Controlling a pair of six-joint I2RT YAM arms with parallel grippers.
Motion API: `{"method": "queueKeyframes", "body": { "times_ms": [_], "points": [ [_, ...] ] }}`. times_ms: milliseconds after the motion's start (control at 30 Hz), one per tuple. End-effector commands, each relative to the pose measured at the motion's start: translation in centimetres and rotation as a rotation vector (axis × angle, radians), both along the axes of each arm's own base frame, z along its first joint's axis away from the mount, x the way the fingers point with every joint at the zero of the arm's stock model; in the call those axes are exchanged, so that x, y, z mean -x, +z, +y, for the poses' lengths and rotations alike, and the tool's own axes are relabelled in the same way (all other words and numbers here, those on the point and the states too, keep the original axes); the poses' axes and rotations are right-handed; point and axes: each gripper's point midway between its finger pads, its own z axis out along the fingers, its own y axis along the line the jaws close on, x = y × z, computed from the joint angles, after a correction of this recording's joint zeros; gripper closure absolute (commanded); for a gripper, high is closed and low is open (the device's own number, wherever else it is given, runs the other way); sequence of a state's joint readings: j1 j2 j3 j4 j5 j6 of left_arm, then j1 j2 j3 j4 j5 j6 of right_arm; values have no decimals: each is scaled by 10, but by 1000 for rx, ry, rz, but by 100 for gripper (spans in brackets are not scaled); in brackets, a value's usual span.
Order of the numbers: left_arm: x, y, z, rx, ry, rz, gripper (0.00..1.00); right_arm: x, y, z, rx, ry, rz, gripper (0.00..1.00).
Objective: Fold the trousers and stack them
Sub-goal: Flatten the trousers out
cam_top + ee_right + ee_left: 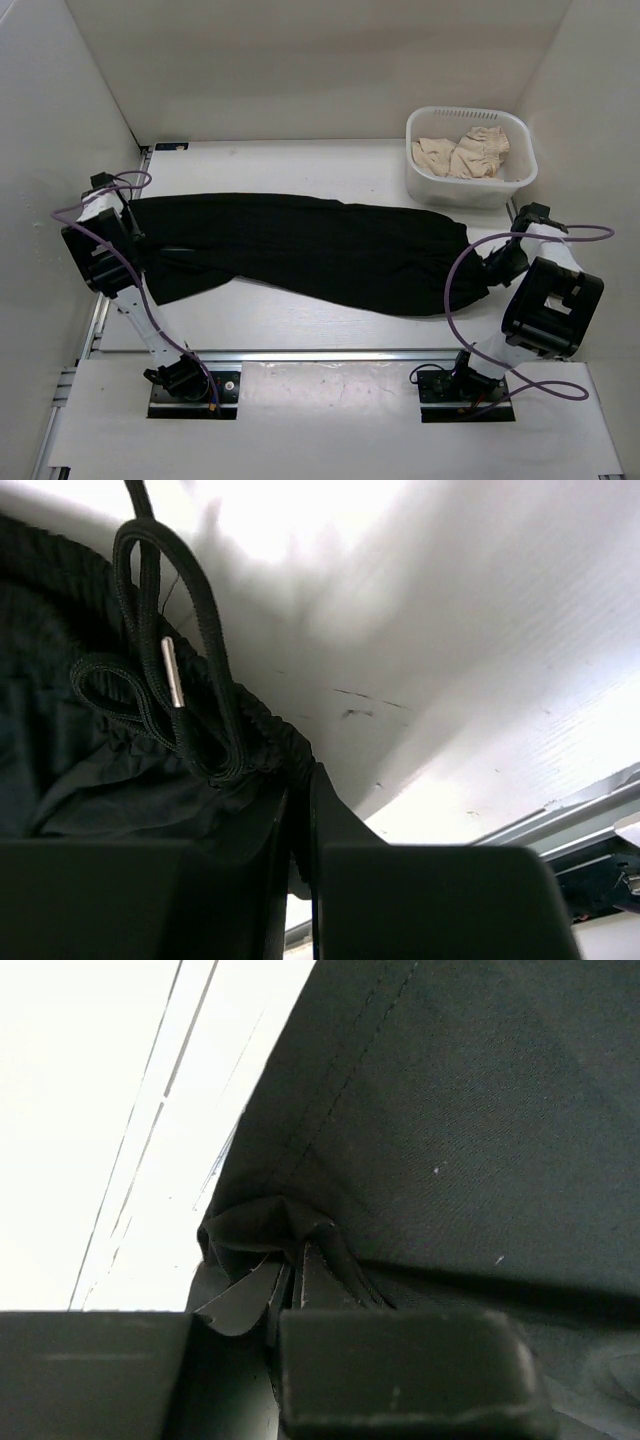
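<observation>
Bare tabletop shows between the waistband of the trousers and the metal bar. I need to pull my right gripper back, toward the right in the top view, and release it.
The black trousers (300,250) lie stretched left to right across the table, folded lengthwise. My left gripper (133,228) is at their left end, shut on a bunched fold of the leg hem (265,1235). My right gripper (490,262) is at their right end, shut on the elastic waistband (270,735). The waist's black drawstring (185,680) with a metal tip hangs in a loop in the right wrist view. Both ends are held close to the table surface.
A white basket (470,185) with beige cloth garments (462,152) stands at the back right, just behind the waist end. White walls close in on the left, back and right. A metal rail (330,354) runs along the table's near edge.
</observation>
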State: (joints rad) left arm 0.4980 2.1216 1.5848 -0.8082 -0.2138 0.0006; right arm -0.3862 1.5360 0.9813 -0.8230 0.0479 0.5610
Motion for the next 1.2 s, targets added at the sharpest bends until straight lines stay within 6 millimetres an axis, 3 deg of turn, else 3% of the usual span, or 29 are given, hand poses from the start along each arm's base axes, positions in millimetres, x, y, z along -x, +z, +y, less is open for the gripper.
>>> {"method": "queueKeyframes", "body": {
  "times_ms": [0, 133, 200, 267, 333, 367, 400, 433, 467, 500, 533, 567, 633, 667, 733, 767, 1000, 1100, 1167],
  "points": [
    [-12, 47, 15, -93, 14, -90, 86, -13, 17, -5, 1, 12, -30, 100],
    [-24, 97, 21, -143, 16, -184, 86, -19, 24, -8, 9, 12, -48, 100],
    [-34, 135, 24, -172, 12, -267, 86, -28, 33, -14, 18, 3, -69, 100],
    [-49, 196, 22, -203, -11, -421, 86, -29, 35, -18, 13, -8, -55, 100],
    [-48, 231, 16, -222, -26, -502, 86, -26, 38, -27, 2, -46, -59, 100],
    [-41, 236, 11, -218, -31, -511, 86, -25, 38, -31, 3, -61, -59, 100],
    [-27, 257, 1, -234, -37, -555, 86, -21, 39, -34, -12, -97, -67, 100],
    [-10, 230, -5, -195, -31, -507, 86, -16, 40, -34, -21, -109, -76, 100],
    [2, 221, -12, -186, -31, -491, 86, -5, 31, -35, -31, -134, -56, 100],
    [20, 227, -16, -202, -21, -524, 86, 1, 27, -32, -47, -142, -47, 100],
    [37, 210, -16, -192, 2, -496, 86, 5, 24, -32, -48, -151, -46, 100],
    [66, 160, -25, -145, 28, -387, 86, 8, 21, -28, -57, -150, -50, 100],
    [100, 133, -25, -142, 82, -349, 86, 20, 11, -24, -76, -162, -14, 100],
    [126, 94, -37, -94, 104, -268, 86, 21, 11, -26, -76, -173, -14, 100],
    [153, 72, -39, -83, 157, -240, 86, 25, 10, -29, -53, -176, -2, 100],
    [168, 49, -45, -64, 175, -209, 86, 27, 10, -32, -45, -186, 2, 100],
    [218, 9, -33, -44, 347, -139, 86, 35, 13, -47, 1, -225, 28, 100],
    [230, 4, -25, -33, 404, -120, 85, 37, 11, -49, -5, -234, 38, 100],
    [235, 4, -22, -34, 429, -120, 78, 36, 13, -53, 14, -227, 35, 100]
  ]
}}
